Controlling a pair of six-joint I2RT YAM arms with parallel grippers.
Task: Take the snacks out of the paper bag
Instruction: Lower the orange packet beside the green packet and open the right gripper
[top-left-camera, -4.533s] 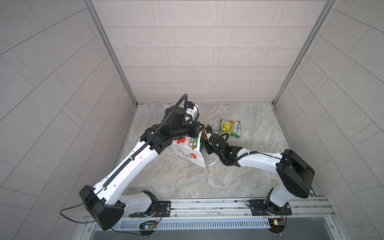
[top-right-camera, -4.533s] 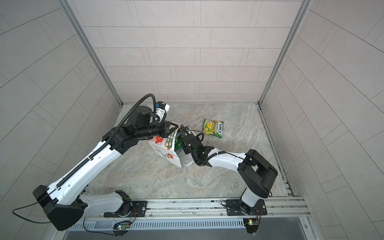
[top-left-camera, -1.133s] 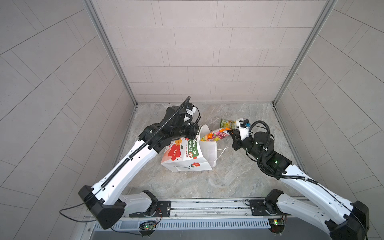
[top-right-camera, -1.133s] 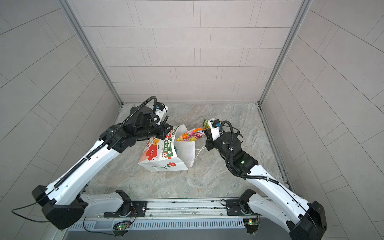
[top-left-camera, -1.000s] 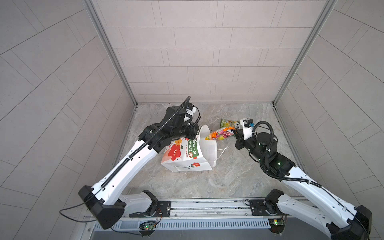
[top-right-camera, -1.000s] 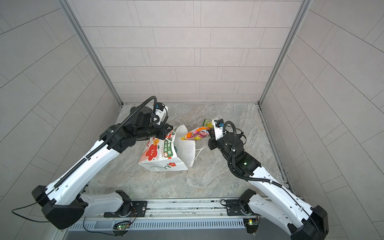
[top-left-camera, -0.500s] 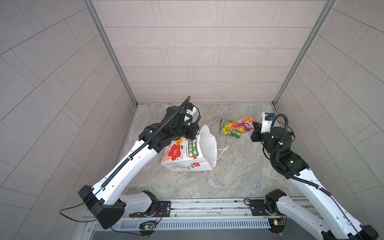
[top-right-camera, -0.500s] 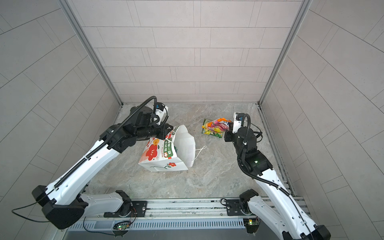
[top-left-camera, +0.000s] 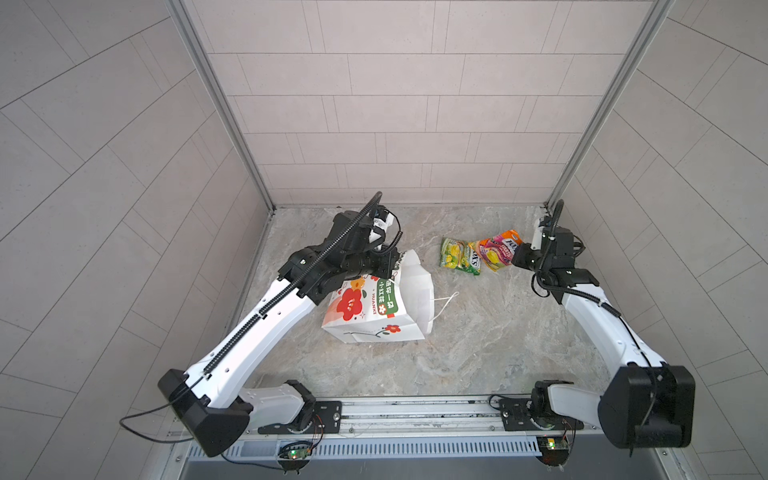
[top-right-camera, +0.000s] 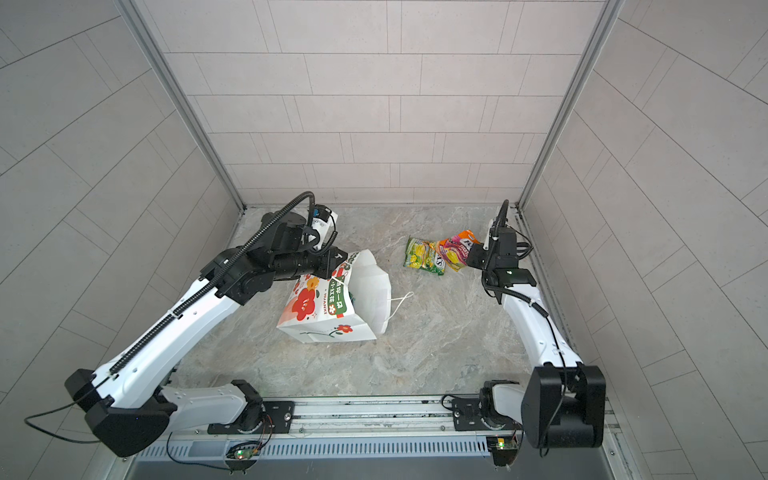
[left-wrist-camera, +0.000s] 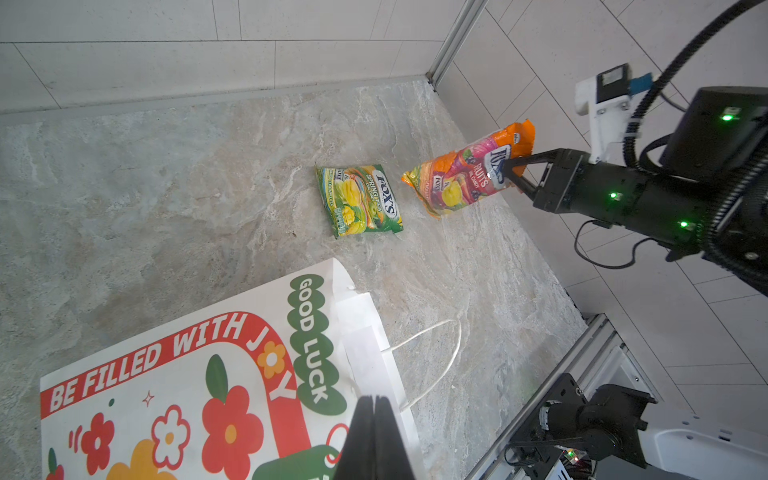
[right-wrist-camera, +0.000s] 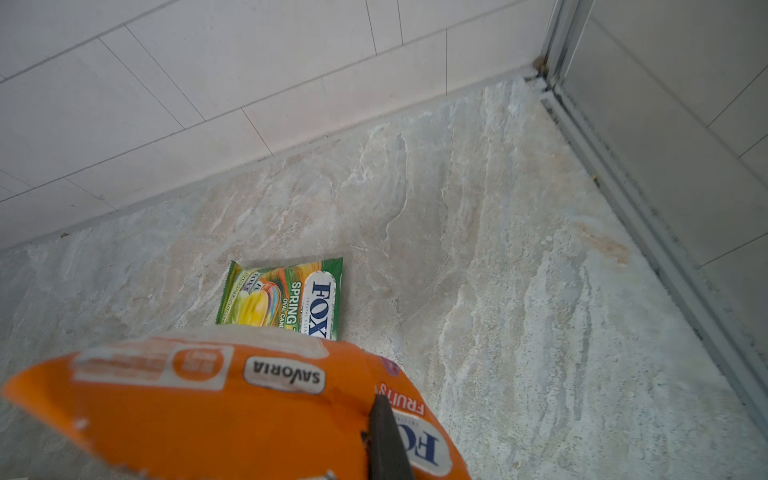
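The floor beside the green-yellow pouch is bare below my right gripper. My right gripper should next turn and lower the orange-pink pouch it is holding to that spot, to let it go.
The white paper bag (top-left-camera: 374, 307) (top-right-camera: 328, 307) (left-wrist-camera: 187, 374) with red flower print lies tilted on the marble floor, mouth toward the right. My left gripper (top-left-camera: 390, 266) (top-right-camera: 338, 259) (left-wrist-camera: 376, 415) is shut on its upper rim. What is inside the bag does not show. My right gripper (top-left-camera: 515, 259) (top-right-camera: 469, 257) (left-wrist-camera: 513, 168) (right-wrist-camera: 384, 432) is shut on an orange-pink snack pouch (top-left-camera: 498, 249) (top-right-camera: 455, 249) (left-wrist-camera: 465, 178) (right-wrist-camera: 208, 407), held just above the floor at the back right. A green-yellow snack pouch (top-left-camera: 459, 257) (top-right-camera: 424, 255) (left-wrist-camera: 359, 199) (right-wrist-camera: 282, 299) lies flat beside it.
Tiled walls close the floor in on three sides, and the right wall (top-left-camera: 590, 257) stands close behind my right gripper. The bag's white cord handle (top-left-camera: 444, 303) trails on the floor. A metal rail (top-left-camera: 415, 415) with both arm bases runs along the front edge.
My right gripper has carried the orange-pink pouch from the bag's mouth to the right, past the green-yellow pouch, toward the right wall. The left gripper and the bag have stayed put.
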